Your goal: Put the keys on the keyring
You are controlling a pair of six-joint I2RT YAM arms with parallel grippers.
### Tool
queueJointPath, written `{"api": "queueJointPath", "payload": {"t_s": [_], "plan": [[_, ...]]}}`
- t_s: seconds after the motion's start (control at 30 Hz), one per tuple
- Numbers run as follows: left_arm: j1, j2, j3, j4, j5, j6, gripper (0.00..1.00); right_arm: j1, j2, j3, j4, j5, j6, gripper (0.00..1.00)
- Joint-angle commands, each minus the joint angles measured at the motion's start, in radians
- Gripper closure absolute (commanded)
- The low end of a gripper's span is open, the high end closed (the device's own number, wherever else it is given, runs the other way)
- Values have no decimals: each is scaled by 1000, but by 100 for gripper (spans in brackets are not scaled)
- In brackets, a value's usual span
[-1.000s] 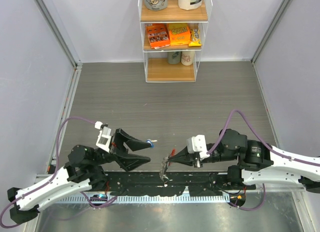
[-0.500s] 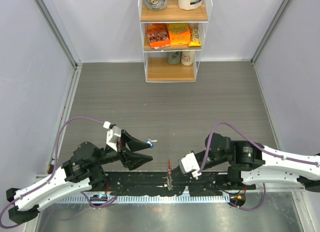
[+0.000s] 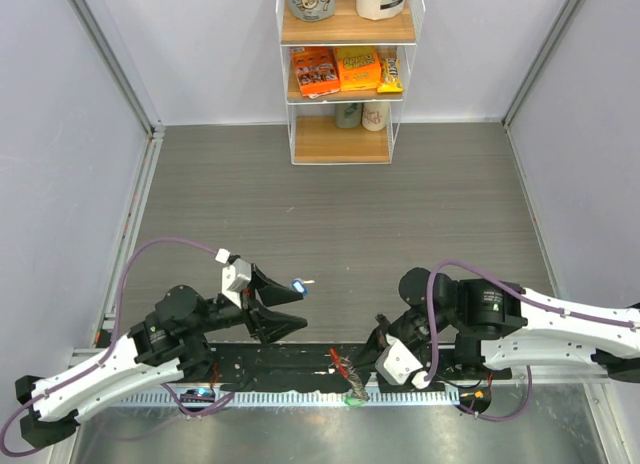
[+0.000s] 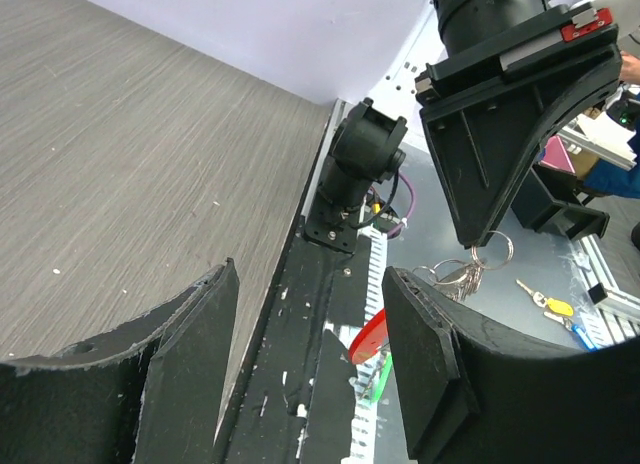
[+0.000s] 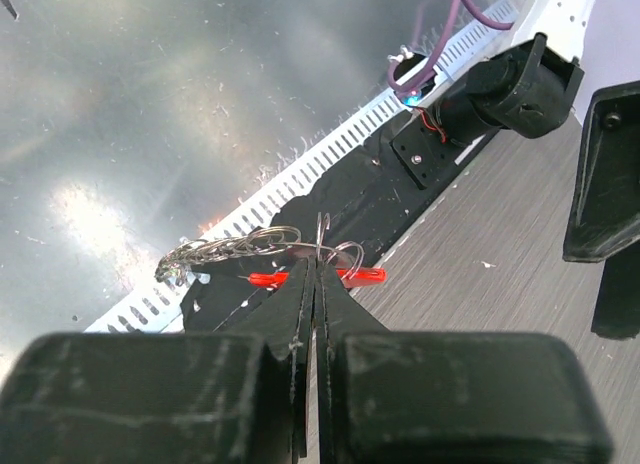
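Note:
Next, my left gripper swings outward, tilts its fingers down and lowers them onto the blue key [image 3: 298,286], because it lies on the table, well below them and farther out.
My right gripper [image 3: 366,354] is shut on the thin silvery keyring [image 5: 321,236] and holds it over the black strip at the table's near edge. Its chain links [image 5: 215,248] trail left and the red fob [image 5: 264,279] hangs beneath; the fob also shows from above [image 3: 340,362]. A green key [image 3: 352,402] shows just below the fob, also in the left wrist view [image 4: 383,376]. My left gripper [image 3: 300,306] is open and holds nothing between its fingers. The blue key [image 3: 298,286] lies on the table, well below its far fingertip; they do not touch.
A white shelf unit [image 3: 345,134] with snack boxes stands at the back centre. The black mounting strip [image 3: 270,362] and slotted rail run along the near edge, with a metal surface below. Purple cables loop over both arms. Other loose keys [image 4: 555,306] lie off the table.
My right gripper has swung toward the near edge and turned, carrying the keyring down over the rail. My left gripper has shifted slightly right and stays open. The blue key has barely moved.

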Motion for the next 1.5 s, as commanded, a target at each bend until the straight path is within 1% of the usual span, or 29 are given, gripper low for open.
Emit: {"api": "queueJointPath", "payload": {"t_s": [0.0,0.1,0.17,0.2,0.23,0.27,0.4,0.47,0.5,0.7,0.8,0.83,0.97,1.13,1.27,1.47], "plan": [[-1,-6,-8,24,25,31,34,4,17,69,-20,-51,-86,94],[-1,8,-5,18,22,47,34,4,27,91,-17,-35,-78,95],[-3,24,11,1,6,59,34,4,30,112,-12,9,-34,94],[-4,33,18,1,-5,65,34,5,31,118,-6,68,7,94],[-3,43,29,-38,-25,73,34,4,30,123,12,101,61,94],[-3,54,38,-61,-52,79,34,4,28,126,19,176,92,94],[-3,108,75,-143,-192,85,33,4,21,134,36,296,233,95],[-3,134,80,-157,-249,85,33,4,7,135,49,345,307,94],[-3,148,78,-160,-273,85,32,4,1,137,48,362,359,94],[3,286,89,-189,-473,53,31,4,-62,138,62,489,538,94],[28,362,90,-177,-525,-4,30,5,-81,131,69,523,598,95],[46,388,90,-177,-537,-21,32,4,-90,128,72,538,635,94],[112,491,87,-170,-557,-110,35,4,-105,120,79,578,733,94],[186,559,55,-141,-582,-180,33,4,-108,106,86,578,790,94],[253,605,17,-63,-496,-220,33,4,-110,83,106,623,822,94],[284,705,14,-9,-396,-249,34,4,-108,75,115,647,835,95]]}}
